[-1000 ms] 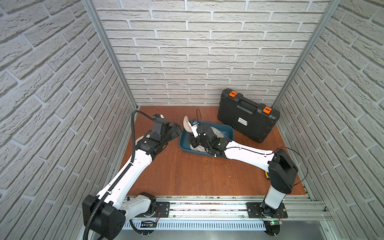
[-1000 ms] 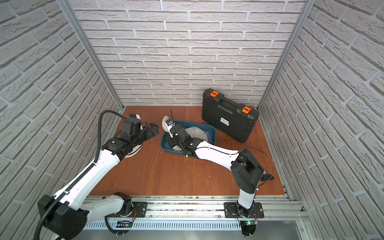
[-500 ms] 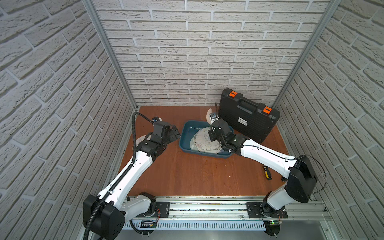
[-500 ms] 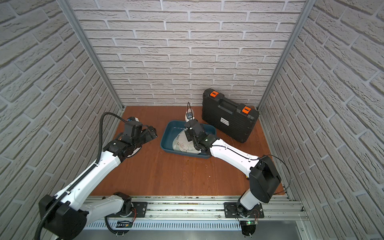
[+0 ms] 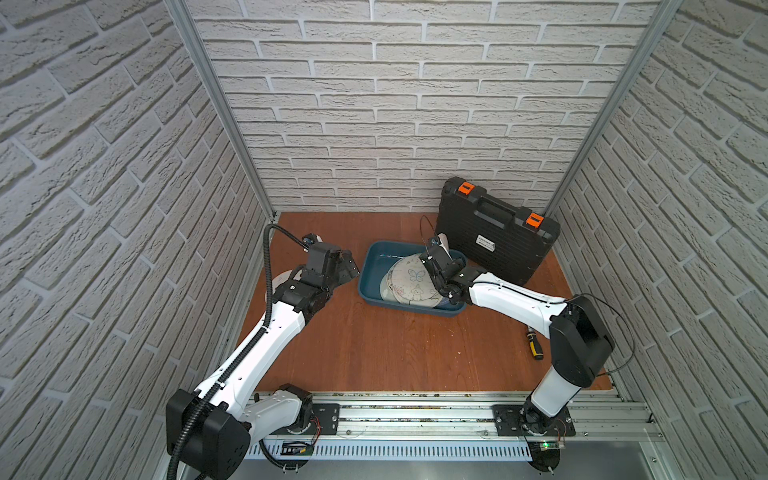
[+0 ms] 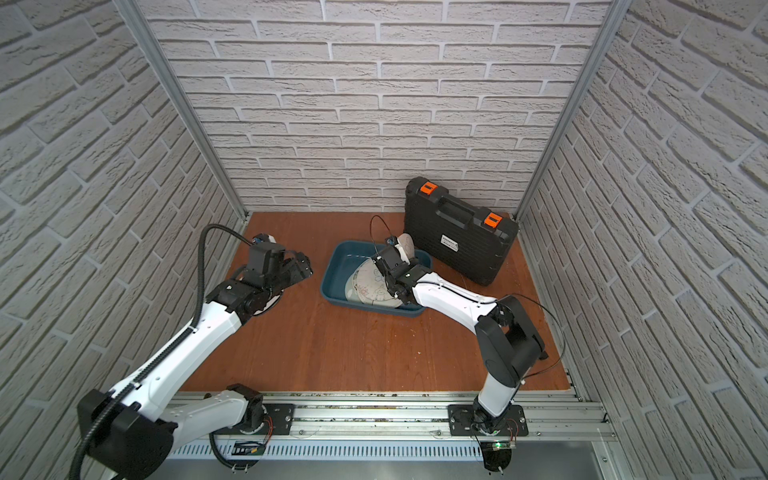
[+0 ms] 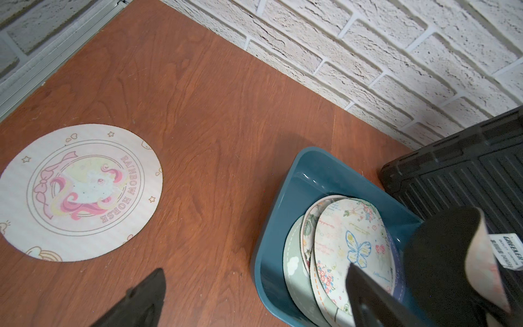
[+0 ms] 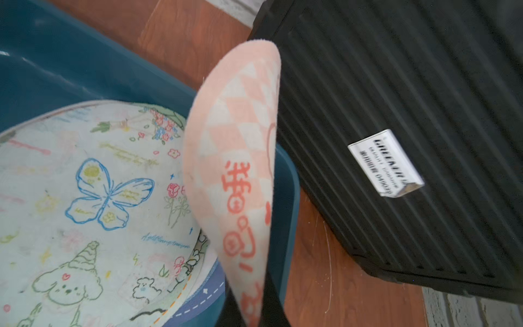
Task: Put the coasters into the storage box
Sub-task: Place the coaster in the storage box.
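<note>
My right gripper moves down and away from the case next, toward the left gripper, to release the coaster there, since the butterfly print (image 5: 415,275) (image 8: 110,194) lies that way.
The teal storage box (image 5: 373,254) (image 6: 336,266) (image 7: 278,215) (image 8: 56,56) lies mid-table, and several coasters (image 5: 411,282) (image 6: 371,286) (image 7: 351,243) (image 8: 85,184) are stacked slanting in it, a butterfly print on top. My right gripper (image 5: 438,254) (image 6: 395,255) (image 8: 254,314) is shut on a pink checkered coaster (image 5: 443,243) (image 6: 405,245) (image 8: 235,170), held on edge above the box's end nearest the black case. My left gripper (image 5: 347,266) (image 6: 301,268) (image 7: 254,300) stands open and empty just left of the box. A unicorn coaster (image 7: 79,192) (image 5: 276,280) lies flat on the table, partly under the left arm in both top views.
A black ribbed case (image 5: 498,241) (image 6: 457,237) (image 7: 467,175) (image 8: 396,113) with orange latches lies right behind the box. A small screwdriver (image 5: 534,345) rests on the wood near the right arm. Brick walls close in three sides.
My right gripper carried the pink coaster from the left end of the box across to its right end. The left arm hardly moved.
</note>
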Robot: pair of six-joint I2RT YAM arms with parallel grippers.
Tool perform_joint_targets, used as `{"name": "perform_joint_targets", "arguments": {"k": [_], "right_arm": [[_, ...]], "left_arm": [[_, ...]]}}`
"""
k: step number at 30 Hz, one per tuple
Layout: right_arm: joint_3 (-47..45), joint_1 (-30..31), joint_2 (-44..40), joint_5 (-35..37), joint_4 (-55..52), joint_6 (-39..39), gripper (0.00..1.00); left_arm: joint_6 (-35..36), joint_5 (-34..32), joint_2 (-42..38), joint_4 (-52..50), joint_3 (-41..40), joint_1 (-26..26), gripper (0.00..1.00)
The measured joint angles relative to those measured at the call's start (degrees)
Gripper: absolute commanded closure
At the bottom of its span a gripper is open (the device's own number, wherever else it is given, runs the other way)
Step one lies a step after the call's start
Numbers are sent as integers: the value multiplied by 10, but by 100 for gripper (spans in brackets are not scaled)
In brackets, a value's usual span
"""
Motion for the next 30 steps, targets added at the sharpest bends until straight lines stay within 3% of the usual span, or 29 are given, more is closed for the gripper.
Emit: {"name": "perform_joint_targets", "arguments": {"k": [20, 30], "right_arm": [[93, -2, 153, -223, 0, 61, 92], [106, -5, 161, -255, 6, 74, 59]], "left_arm": [[3, -11, 3, -3, -9, 0, 2], [4, -12, 10, -3, -9, 1, 2]]}}
